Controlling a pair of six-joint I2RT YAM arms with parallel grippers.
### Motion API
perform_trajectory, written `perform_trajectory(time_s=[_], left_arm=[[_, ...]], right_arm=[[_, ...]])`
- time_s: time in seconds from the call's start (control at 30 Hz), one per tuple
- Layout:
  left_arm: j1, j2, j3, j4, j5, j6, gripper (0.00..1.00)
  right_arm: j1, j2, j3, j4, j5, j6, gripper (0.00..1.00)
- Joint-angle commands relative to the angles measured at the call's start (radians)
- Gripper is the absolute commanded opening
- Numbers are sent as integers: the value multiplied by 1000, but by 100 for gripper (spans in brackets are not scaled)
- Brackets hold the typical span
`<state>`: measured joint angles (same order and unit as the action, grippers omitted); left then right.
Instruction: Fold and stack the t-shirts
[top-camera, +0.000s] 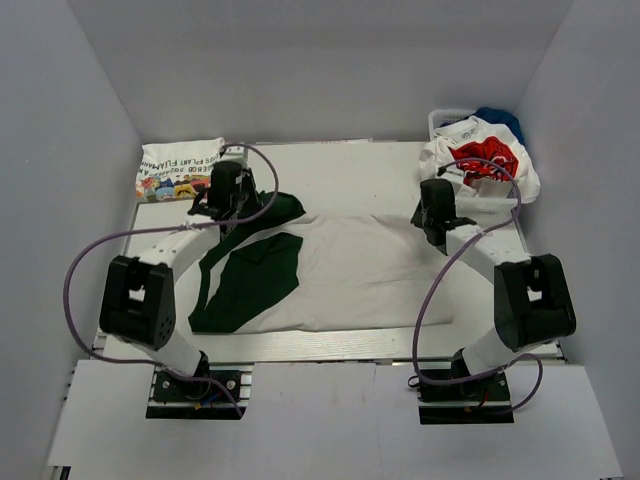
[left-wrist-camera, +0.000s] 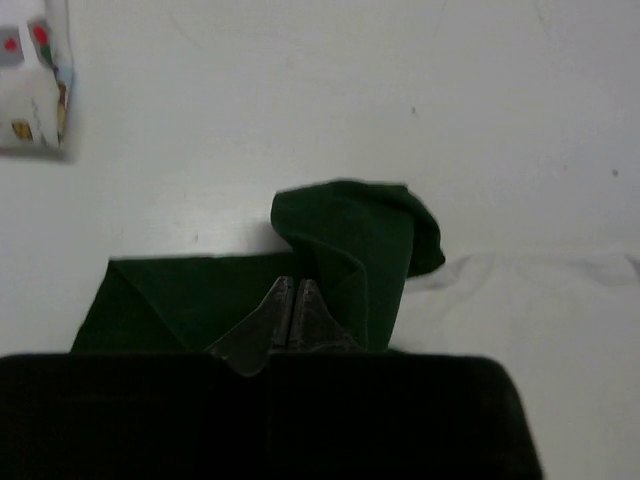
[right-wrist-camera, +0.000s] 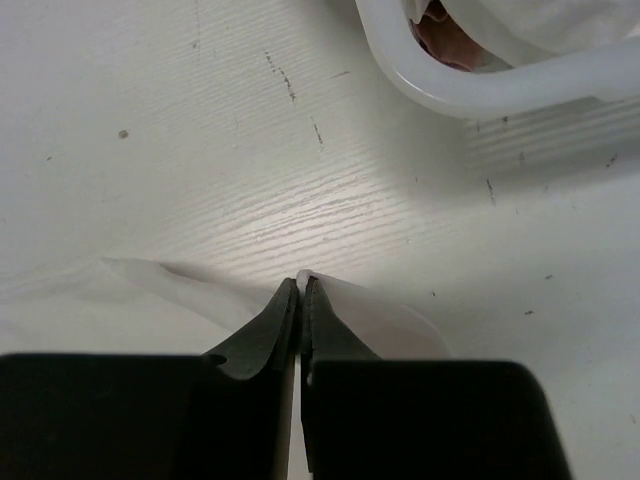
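Note:
The cloth nearer my base is lying flat and spread out, so my right gripper should next pull the pinched corner back over the shirt's white end (top-camera: 425, 266) and let go of it there.
A white t-shirt with dark green parts (top-camera: 340, 275) lies spread across the middle of the table. My left gripper (top-camera: 222, 207) is shut on its dark green sleeve (left-wrist-camera: 350, 240) at the far left corner of the shirt. In the left wrist view the fingertips (left-wrist-camera: 280, 300) are pressed together in the green cloth. My right gripper (top-camera: 437, 228) is shut on the shirt's white edge (right-wrist-camera: 370, 315) at its far right corner, with a thin fold of cloth pinched between the tips. A folded tee with a colourful print (top-camera: 180, 166) lies at the back left and also shows in the left wrist view (left-wrist-camera: 35, 80).
A white mesh basket (top-camera: 440, 120) stands at the back right, its rim (right-wrist-camera: 500, 88) close beyond my right gripper. It holds a red-printed white tee (top-camera: 485, 165) and a blue cloth (top-camera: 503, 120). White walls enclose the table on three sides.

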<state>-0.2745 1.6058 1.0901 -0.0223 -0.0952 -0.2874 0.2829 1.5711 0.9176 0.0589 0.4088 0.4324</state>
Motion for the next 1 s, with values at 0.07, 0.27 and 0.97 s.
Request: perform_trajectory(time_s=[0.07, 0.27, 0.97], left_arm=[[-29, -289, -208, -53, -29, -93, 0], [-29, -628, -456, -180, -150, -266, 0], [-29, -729, -552, -784, -304, -742, 96]], right_arm=[[-2, -140, -98, 61, 18, -20, 0], [-7, -207, -149, 44, 85, -26, 0], [-110, -207, -248, -264, 162, 293, 72]])
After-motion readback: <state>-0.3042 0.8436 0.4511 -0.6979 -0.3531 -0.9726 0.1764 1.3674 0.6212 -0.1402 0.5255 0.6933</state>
